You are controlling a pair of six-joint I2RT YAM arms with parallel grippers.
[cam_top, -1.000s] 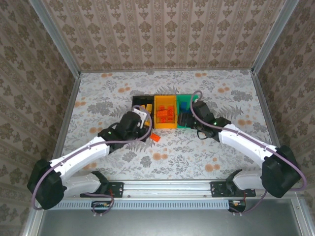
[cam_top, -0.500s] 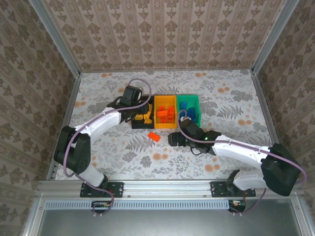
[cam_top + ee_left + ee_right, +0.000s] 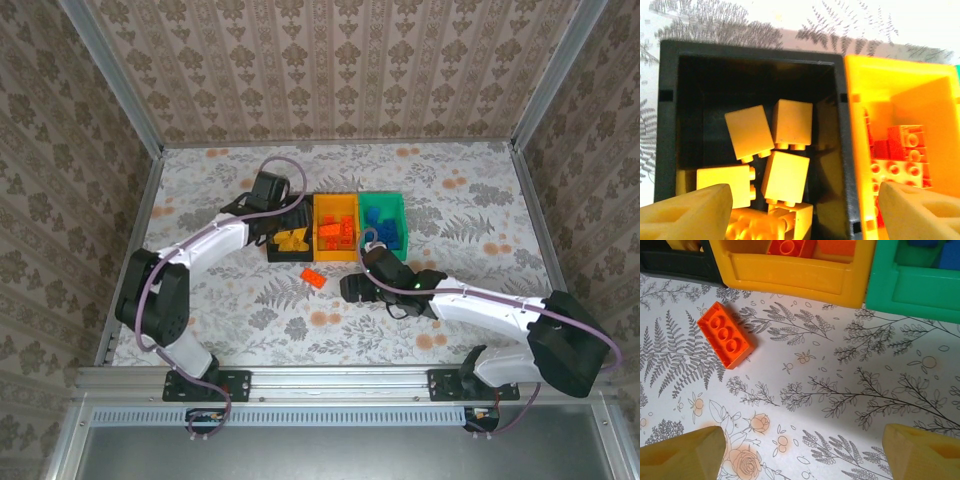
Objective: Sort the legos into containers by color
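The robot's right gripper will next move across and down, toward the black bin, and turn its fingers to either side of the loose red-orange brick (image 3: pixel 313 277) (image 3: pixel 726 336), because that brick lies at a slant below the gripper.
Three joined bins stand mid-table: black (image 3: pixel 275 250), orange (image 3: pixel 335 253) and green (image 3: pixel 398 208). Several yellow-orange bricks (image 3: pixel 786 176) lie in the black bin (image 3: pixel 667 115); red-orange bricks (image 3: pixel 902 150) fill the orange bin (image 3: pixel 857 130); blue bricks (image 3: pixel 390 231) sit in the green one. A lone red-orange brick (image 3: pixel 313 278) (image 3: pixel 724 341) lies on the cloth in front of the bins. My left gripper (image 3: pixel 279 222) (image 3: pixel 802 212) hovers open over the black bin, nothing between its fingers. My right gripper (image 3: pixel 347 287) (image 3: pixel 802 452) is open, low over the cloth just right of the loose brick.
The floral tablecloth (image 3: pixel 430 180) spreads around the bins, walled by patterned panels and metal rails. The orange bin's front wall (image 3: pixel 790 275) and the green bin's front wall (image 3: pixel 915 290) stand close ahead of my right gripper.
A second ago the left arm was by the loose brick and has since swung over the black bin. The right arm came down from the green bin toward the loose brick.
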